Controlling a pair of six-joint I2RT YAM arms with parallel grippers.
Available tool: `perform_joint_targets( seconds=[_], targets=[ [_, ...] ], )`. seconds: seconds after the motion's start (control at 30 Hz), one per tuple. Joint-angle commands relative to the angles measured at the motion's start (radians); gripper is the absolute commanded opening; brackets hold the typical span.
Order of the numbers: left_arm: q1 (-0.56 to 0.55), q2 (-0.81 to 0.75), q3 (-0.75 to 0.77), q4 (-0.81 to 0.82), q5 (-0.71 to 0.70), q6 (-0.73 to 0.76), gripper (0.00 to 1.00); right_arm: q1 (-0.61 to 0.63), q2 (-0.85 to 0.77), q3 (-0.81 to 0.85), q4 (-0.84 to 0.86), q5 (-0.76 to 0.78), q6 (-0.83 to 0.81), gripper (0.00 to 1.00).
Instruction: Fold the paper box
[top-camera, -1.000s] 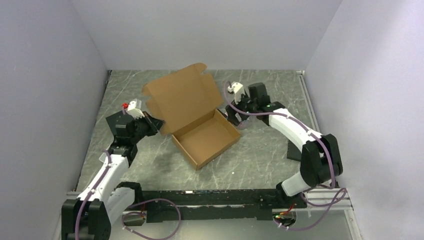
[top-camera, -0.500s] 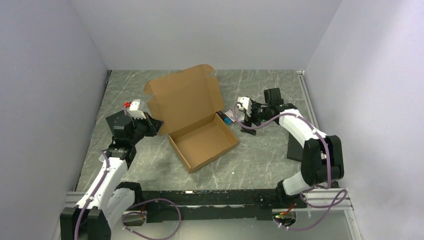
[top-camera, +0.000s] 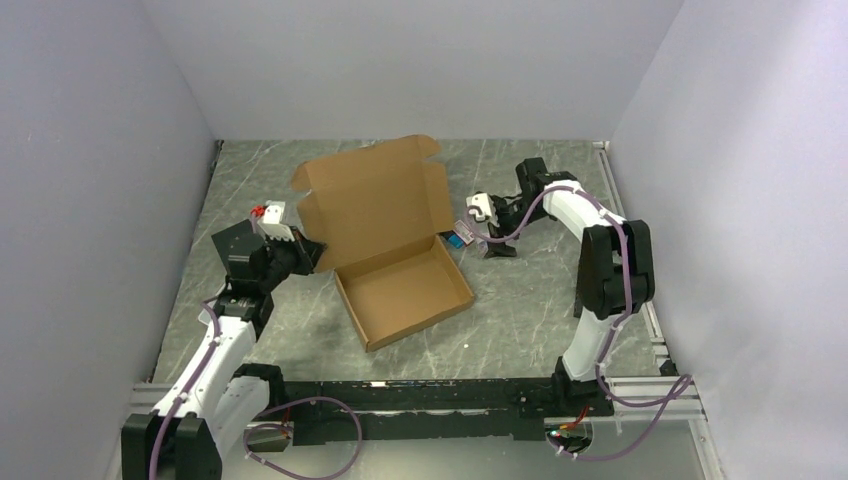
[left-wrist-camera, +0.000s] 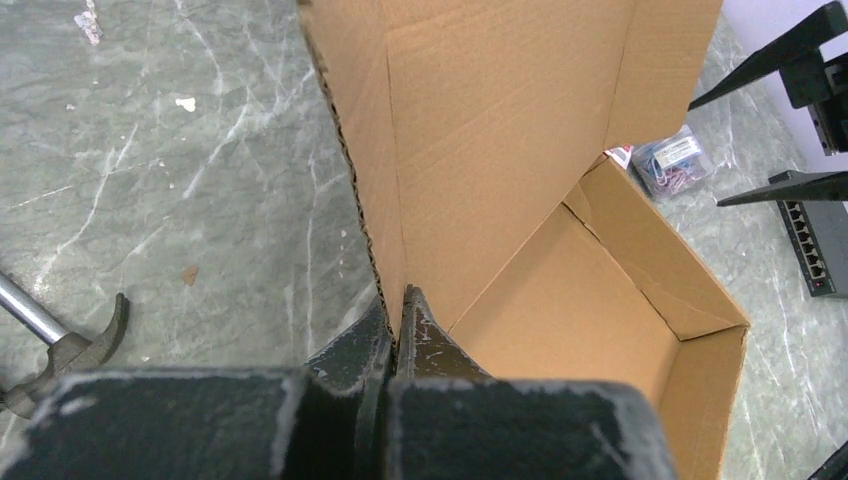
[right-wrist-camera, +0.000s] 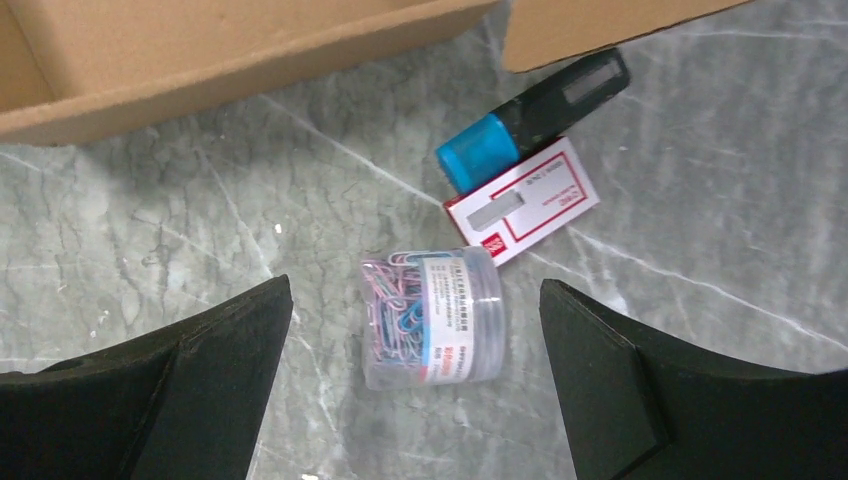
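Observation:
The clear tub of paper clips already lies between the open fingers, so my right gripper comes down around its sides next and closes on it.
The paper box (top-camera: 405, 285) is brown cardboard: a shallow tray lying mid-table with its lid panel (top-camera: 375, 205) standing up behind it. My left gripper (left-wrist-camera: 398, 300) is shut on the lid's left edge, the corrugated edge pinched between the fingers; from above it sits at the box's left rear corner (top-camera: 308, 252). My right gripper (right-wrist-camera: 415, 290) is open and apart from the box, hanging over a clear tub of paper clips (right-wrist-camera: 432, 315) on the table, just right of the box (top-camera: 488, 240).
A blue-capped marker (right-wrist-camera: 530, 120) and a red-and-white staple box (right-wrist-camera: 525, 200) lie beside the tub, close to the box's right wall (right-wrist-camera: 200, 50). A hammer (left-wrist-camera: 60, 340) lies left of the box, and a black pad (top-camera: 232, 240) is under my left arm. A network switch (left-wrist-camera: 815, 240) sits at the right.
My right gripper has opened a little wider and moved down over the small items. The box has shifted slightly left and nearer, with the left gripper still holding it.

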Motion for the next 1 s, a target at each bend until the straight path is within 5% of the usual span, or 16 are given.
perform_joint_targets(
  seconds=[0.0, 0.4, 0.77, 0.97],
  targets=[
    [-0.002, -0.030, 0.007, 0.034, -0.035, 0.048, 0.00, 0.017, 0.021, 0.030, -0.041, 0.042, -0.067, 0.97],
    [-0.001, -0.062, 0.031, -0.044, -0.131, 0.093, 0.00, 0.018, 0.087, 0.045, 0.025, 0.130, -0.002, 0.89],
    [0.000, -0.095, 0.008, -0.015, -0.104, 0.088, 0.00, 0.016, -0.029, -0.062, 0.079, 0.087, 0.059, 0.39],
    [0.000, -0.088, 0.003, 0.002, -0.085, 0.083, 0.00, 0.016, -0.172, -0.154, 0.101, 0.051, 0.177, 0.30]
  ],
)
